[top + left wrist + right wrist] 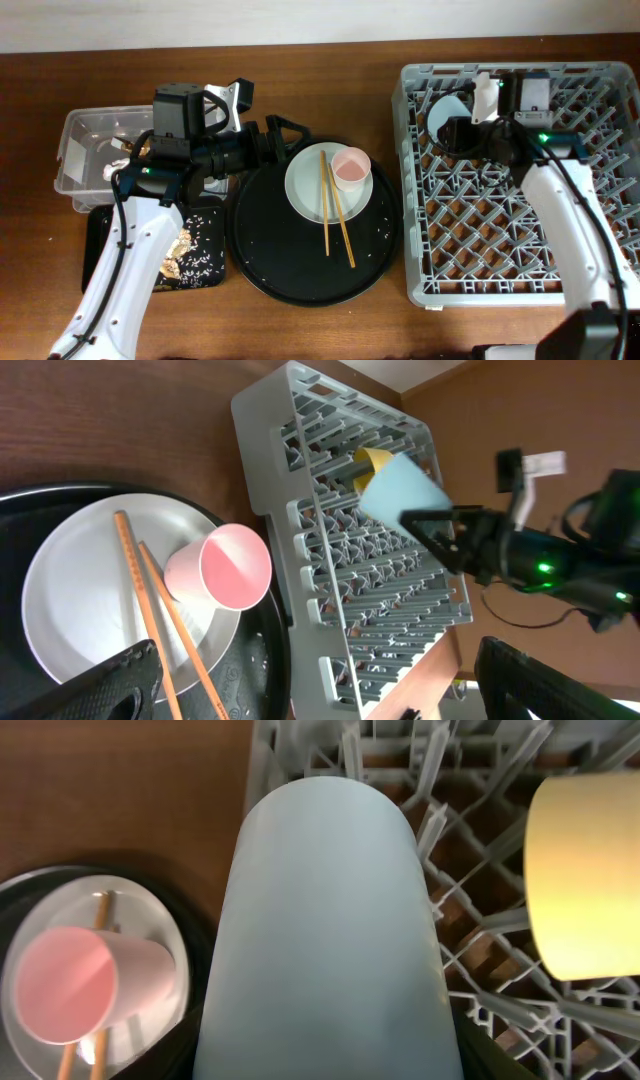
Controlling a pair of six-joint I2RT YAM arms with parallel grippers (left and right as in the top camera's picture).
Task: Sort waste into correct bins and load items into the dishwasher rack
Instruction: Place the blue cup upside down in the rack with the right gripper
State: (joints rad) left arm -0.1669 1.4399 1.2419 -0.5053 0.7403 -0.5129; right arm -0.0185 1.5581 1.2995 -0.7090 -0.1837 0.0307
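The empty pegs are at the rack's edge by the plate. My right gripper needs to move down toward that edge next, then onto those pegs.
My right gripper (462, 130) is shut on the light blue cup (325, 920) and holds it on its side over the far left corner of the dishwasher rack (600, 80). A yellow cup (585, 870) sits in the rack just beside the cup. The pale pink cup (350, 168) stands upright on the grey-white plate (305, 190), with the wooden chopsticks (328, 215) resting across that plate. My left gripper (285, 140) hangs wide open and empty at the plate's left rim. Its dark fingers (90, 685) frame the left wrist view.
The plate rests on a large round black tray (270, 260) in the middle. The clear tub (75, 150) stands at the far left, with the shallow black tray (100, 240) in front of it holding food scraps and rice grains (190, 255). My left arm crosses above both.
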